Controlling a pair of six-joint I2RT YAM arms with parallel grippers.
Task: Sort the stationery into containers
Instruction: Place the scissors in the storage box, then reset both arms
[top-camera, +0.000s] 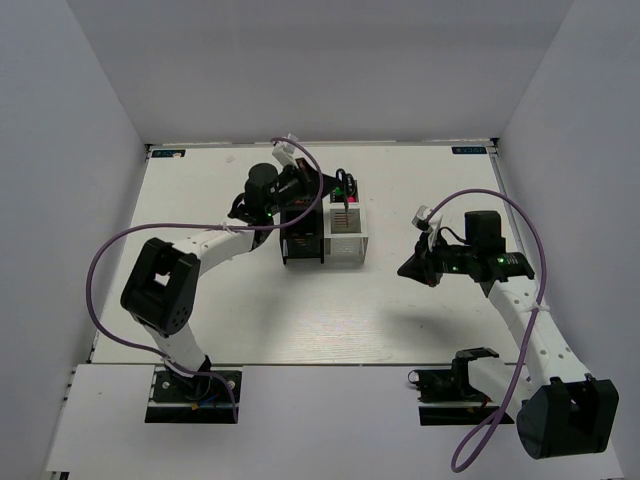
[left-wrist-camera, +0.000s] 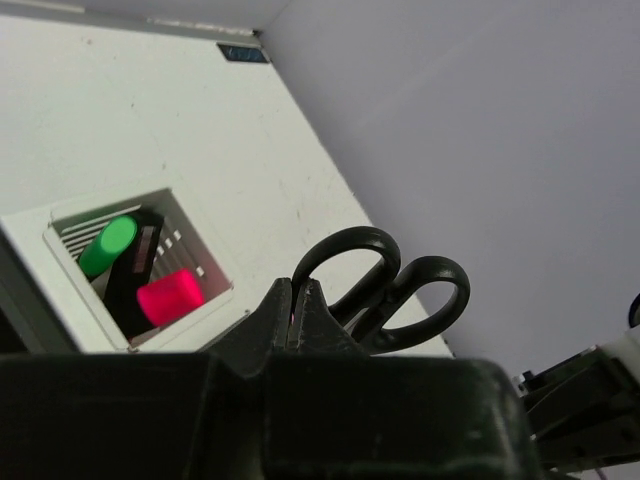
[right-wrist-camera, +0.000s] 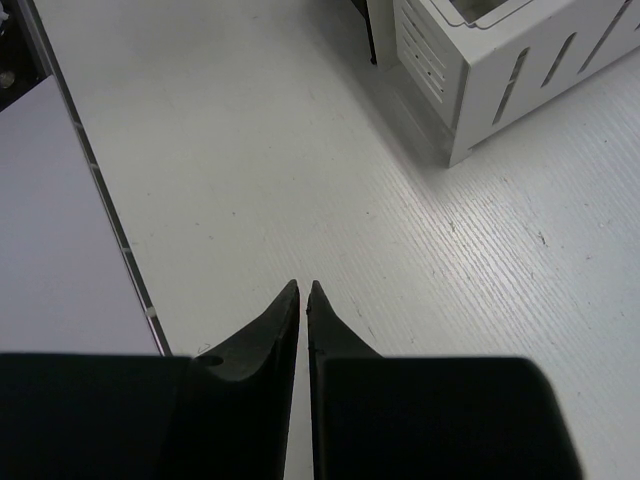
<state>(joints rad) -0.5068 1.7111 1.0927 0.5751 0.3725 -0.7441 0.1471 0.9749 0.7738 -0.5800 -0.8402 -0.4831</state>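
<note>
My left gripper holds the scissors and will next move back and down over the empty near section of the white container (top-camera: 346, 219) to release them, since highlighters already fill the container's far section.
My left gripper (top-camera: 322, 190) (left-wrist-camera: 297, 285) reaches over the cluster of containers (top-camera: 346, 242) and its jaws are shut. The black-handled scissors (left-wrist-camera: 350, 237) (top-camera: 342, 182) stick out handles-first just past the fingertips; their blades are hidden behind the fingers. A white container (left-wrist-camera: 30, 270) below holds highlighters with a green cap (left-wrist-camera: 108, 246) and a pink cap (left-wrist-camera: 168, 298). My right gripper (top-camera: 408, 268) (right-wrist-camera: 304, 285) is shut and empty, hovering over bare table to the right of the containers. The pink tube and the capsule pieces are not in view.
A black slatted box (top-camera: 303, 240) stands at the front left of the cluster. A white slatted box (right-wrist-camera: 480, 70) shows at the top right of the right wrist view. White walls enclose the table (top-camera: 250, 310) on three sides.
</note>
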